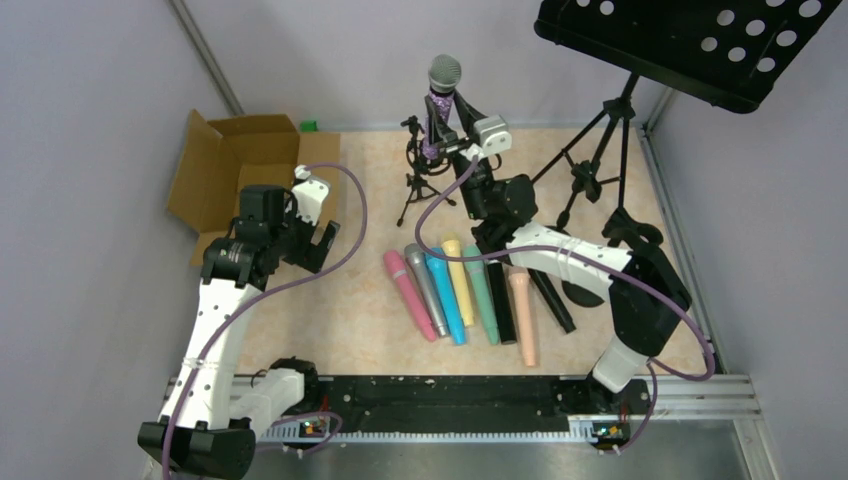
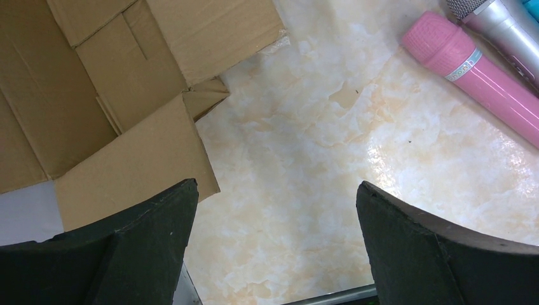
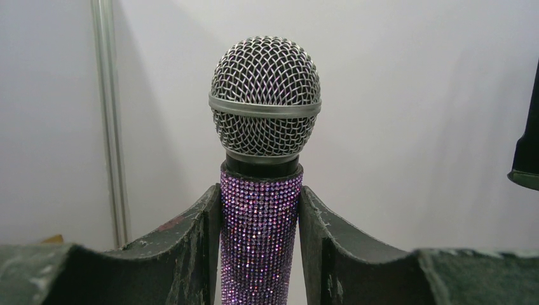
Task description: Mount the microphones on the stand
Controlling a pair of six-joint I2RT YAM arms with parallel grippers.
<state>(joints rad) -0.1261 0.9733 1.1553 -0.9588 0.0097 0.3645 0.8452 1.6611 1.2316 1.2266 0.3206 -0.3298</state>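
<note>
The right gripper moves down next and seats the purple microphone in the tripod stand's round holder [image 1: 431, 159] before releasing it, since that holder lies below the gripper.
My right gripper [image 1: 452, 128] is shut on the glittery purple microphone [image 1: 440, 100] and holds it upright at the top of the small black tripod stand [image 1: 414, 186] at the back centre. I cannot tell whether it sits in the stand's clip. In the right wrist view both fingers press the purple body [image 3: 260, 241] below the grey mesh head [image 3: 265, 95]. Pink [image 1: 410, 293], silver [image 1: 426, 288], blue [image 1: 446, 296], yellow [image 1: 460, 280], teal [image 1: 481, 294], black [image 1: 501, 305] and peach [image 1: 523, 316] microphones lie in a row mid-table. My left gripper [image 1: 318, 245] is open and empty above the table [image 2: 276, 190], left of the pink microphone [image 2: 477, 70].
An open cardboard box [image 1: 235, 165] lies at the back left, its flap under my left fingers [image 2: 127, 159]. A black perforated music stand [image 1: 690, 40] on a tripod [image 1: 600, 160] stands at the back right. A metal rail [image 1: 480, 405] runs along the near edge.
</note>
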